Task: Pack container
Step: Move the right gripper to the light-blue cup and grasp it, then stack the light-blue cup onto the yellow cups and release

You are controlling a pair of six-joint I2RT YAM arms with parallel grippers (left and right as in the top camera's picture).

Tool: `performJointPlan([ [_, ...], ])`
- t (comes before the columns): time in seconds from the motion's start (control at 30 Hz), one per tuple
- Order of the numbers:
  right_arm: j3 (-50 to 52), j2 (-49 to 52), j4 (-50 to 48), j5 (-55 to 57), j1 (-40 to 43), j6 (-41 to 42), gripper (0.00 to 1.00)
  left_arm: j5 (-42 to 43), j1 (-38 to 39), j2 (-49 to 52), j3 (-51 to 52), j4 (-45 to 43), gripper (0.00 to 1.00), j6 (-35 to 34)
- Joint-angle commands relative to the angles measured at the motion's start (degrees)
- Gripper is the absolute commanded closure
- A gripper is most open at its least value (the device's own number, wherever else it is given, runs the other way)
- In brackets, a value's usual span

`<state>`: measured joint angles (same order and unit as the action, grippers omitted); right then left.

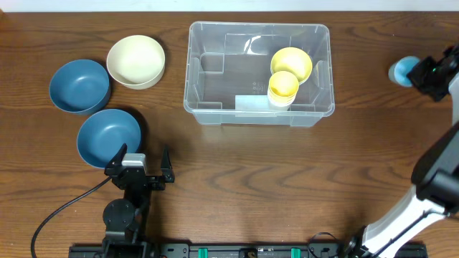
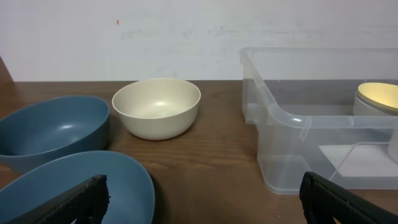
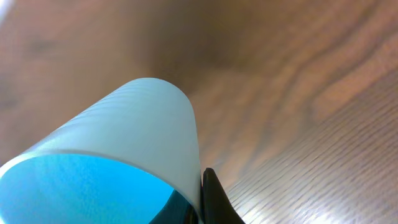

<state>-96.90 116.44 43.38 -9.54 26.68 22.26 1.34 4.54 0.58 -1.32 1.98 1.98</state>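
Note:
The right gripper raises the light blue cup next, then sets it into the yellow cup, since the yellow cup sits with its opening up.
The clear plastic container (image 1: 259,26) stands at the table's back centre and shows at the right of the left wrist view (image 2: 286,118). Inside it sit a yellow bowl (image 1: 291,62) and a yellow cup (image 1: 282,86). At the far right a light blue cup (image 1: 401,70) is held at its rim by my right gripper (image 1: 423,74). The right wrist view shows that cup (image 3: 137,118) with its wall pinched between the shut jaws of my right gripper (image 3: 200,199). My left gripper (image 1: 143,152) stands open and empty at the front left (image 2: 202,199).
Three bowls lie left of the container: a cream one (image 1: 136,61), a blue one (image 1: 79,85) and a second blue one (image 1: 109,136) just beside my left gripper. A pale flat sheet (image 1: 251,104) lies on the container's floor.

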Motion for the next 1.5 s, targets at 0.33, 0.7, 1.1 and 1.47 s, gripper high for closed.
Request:
performJointPlan([
  [0.33,-0.66,-20.59,8.87,-12.96,-20.57,-0.52,0.99,-0.63,-0.28,-0.35,1.09,2.12,0.02,0.79],
  [0.7,-0.57,-19.65,11.67,-3.19,-38.27,-0.44,0.99,-0.66,-0.28,-0.35,1.09,2.12,0.02,0.79],
  [1.1,0.17,-19.52,16.72,4.92,-40.57,1.29,0.99,-0.66,-0.28,-0.35,1.09,2.1,0.02,0.79],
  [1.47,4.02,-17.4,15.37,5.01,-40.63,1.42,0.99,-0.66,-0.28,-0.35,1.09,2.12,0.02,0.79],
])
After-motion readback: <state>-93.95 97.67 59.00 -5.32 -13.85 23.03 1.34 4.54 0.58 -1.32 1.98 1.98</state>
